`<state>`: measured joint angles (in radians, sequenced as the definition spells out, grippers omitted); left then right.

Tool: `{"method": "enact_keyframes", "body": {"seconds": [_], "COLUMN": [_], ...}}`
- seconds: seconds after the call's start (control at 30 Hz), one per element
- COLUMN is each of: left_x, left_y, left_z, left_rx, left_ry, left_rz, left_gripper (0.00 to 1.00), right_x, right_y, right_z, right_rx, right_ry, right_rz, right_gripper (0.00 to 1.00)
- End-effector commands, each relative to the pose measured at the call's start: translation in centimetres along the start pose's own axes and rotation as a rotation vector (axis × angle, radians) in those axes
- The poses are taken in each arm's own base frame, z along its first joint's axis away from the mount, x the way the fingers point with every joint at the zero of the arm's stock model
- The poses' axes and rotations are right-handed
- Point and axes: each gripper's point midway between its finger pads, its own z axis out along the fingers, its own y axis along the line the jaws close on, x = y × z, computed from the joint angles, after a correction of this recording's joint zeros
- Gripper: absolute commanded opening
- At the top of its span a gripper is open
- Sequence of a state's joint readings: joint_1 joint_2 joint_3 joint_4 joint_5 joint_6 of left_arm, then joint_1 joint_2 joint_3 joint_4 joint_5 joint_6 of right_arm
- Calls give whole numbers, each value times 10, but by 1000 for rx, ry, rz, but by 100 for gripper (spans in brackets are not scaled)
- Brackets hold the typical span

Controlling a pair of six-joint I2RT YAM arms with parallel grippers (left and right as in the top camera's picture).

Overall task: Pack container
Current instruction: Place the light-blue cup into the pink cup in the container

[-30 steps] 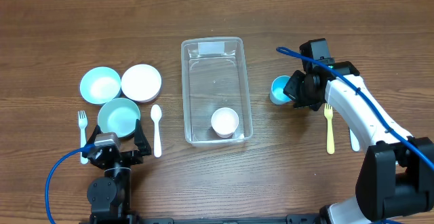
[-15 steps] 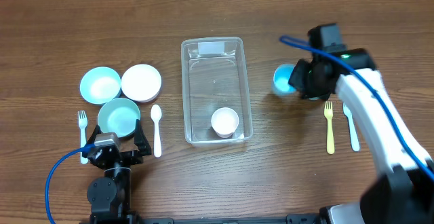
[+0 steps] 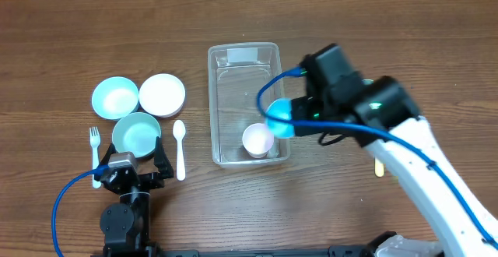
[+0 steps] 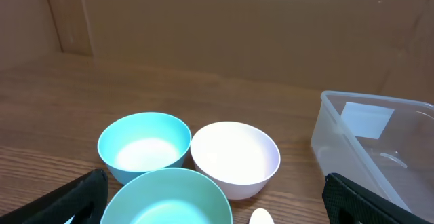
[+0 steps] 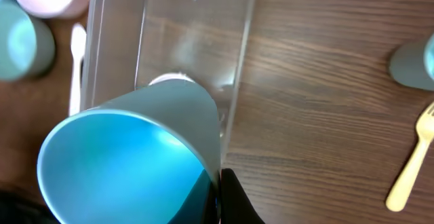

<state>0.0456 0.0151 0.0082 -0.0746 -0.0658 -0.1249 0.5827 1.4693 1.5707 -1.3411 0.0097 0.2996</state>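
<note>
My right gripper moves past the container's side next, before it lowers the blue cup into the white cup (image 3: 257, 139), which stands open.
The clear container (image 3: 222, 93) stands at the table's middle with a whitish label at its far end and a white cup (image 3: 257, 139) inside near its front. My right gripper (image 3: 297, 119) is shut on the rim of a blue cup (image 3: 279, 117) and holds it above the container's right wall. In the right wrist view the blue cup (image 5: 129, 159) fills the lower left, over the container (image 5: 196, 41). My left gripper (image 3: 131, 166) rests open near the front left, with the container's corner (image 4: 369, 136) at the right of its view.
A light blue bowl (image 3: 115, 97), a white bowl (image 3: 162, 94) and a teal bowl (image 3: 136, 133) sit at the left with a blue fork (image 3: 95, 144) and a white spoon (image 3: 180, 148). A yellow fork (image 5: 410, 166) lies on the right.
My right gripper has lifted the blue cup from the right side of the table and carried it left to the container's right wall. The left arm has not moved.
</note>
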Motion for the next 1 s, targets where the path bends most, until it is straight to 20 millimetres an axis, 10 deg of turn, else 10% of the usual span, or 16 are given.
{"method": "enact_keyframes", "body": {"seconds": [0.0,0.33,0.6,0.7,0.97], "left_x": [-2,-2,-2,-2,-2], "left_y": [2,2,2,2,2], "left_z": [0,0,0,0,0], "left_rx": [-10,-10,-10,-10,-10], "left_ry": [-12,-12,-12,-12,-12], "left_rz": [-11,-11,-11,-11,-11], "left_gripper": [100,100,100,100,100], "right_x": [7,20,17,17,1], "right_y": [17,31,34,34,19], "right_z": [22,87,99,99,70], "right_rx": [50,104,101,101,140], "right_ry": [53,216,217,217,125], "right_rz": [-121,-175,-174,-174,-95], "right_gripper": [4,4,4,52,65]}}
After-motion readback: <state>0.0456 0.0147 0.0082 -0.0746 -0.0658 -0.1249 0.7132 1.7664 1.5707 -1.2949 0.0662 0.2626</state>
